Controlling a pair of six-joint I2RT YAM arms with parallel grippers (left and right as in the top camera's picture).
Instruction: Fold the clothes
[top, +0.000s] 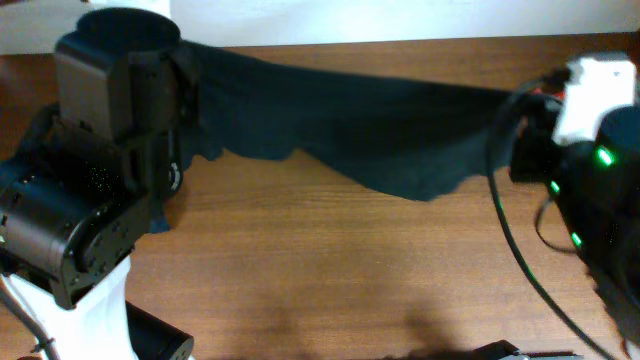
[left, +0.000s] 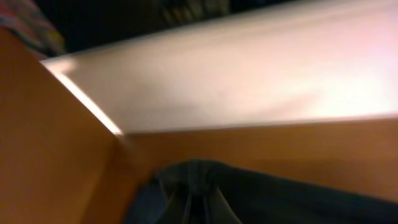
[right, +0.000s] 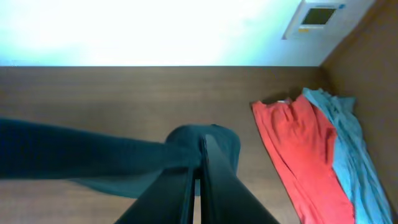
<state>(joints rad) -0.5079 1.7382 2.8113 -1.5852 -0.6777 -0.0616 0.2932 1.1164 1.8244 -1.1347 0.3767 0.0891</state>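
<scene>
The garment's corner goes to the wooden table below next; my right gripper tilts, lowers and releases it there, since the dark garment (top: 340, 120) still hangs stretched.
One of the clothes, a dark garment (top: 340, 120), hangs stretched in a band across the back of the wooden table (top: 330, 270), held up at both ends. Its lower edge sags in loose folds. At the left end, my left gripper (left: 200, 208) is shut on a bunched corner of the dark fabric (left: 280, 199); that view is blurred. At the right end, my right gripper (right: 200, 146) is shut on the other corner of the fabric (right: 74, 152). From overhead the left arm (top: 100, 150) and right arm (top: 590, 120) hide both sets of fingers.
A red garment (right: 292, 149) and a light blue one (right: 348, 143) lie in a heap at the table's right side. A white wall (left: 249, 74) runs along the table's back edge. A black cable (top: 510, 230) loops down from the right arm.
</scene>
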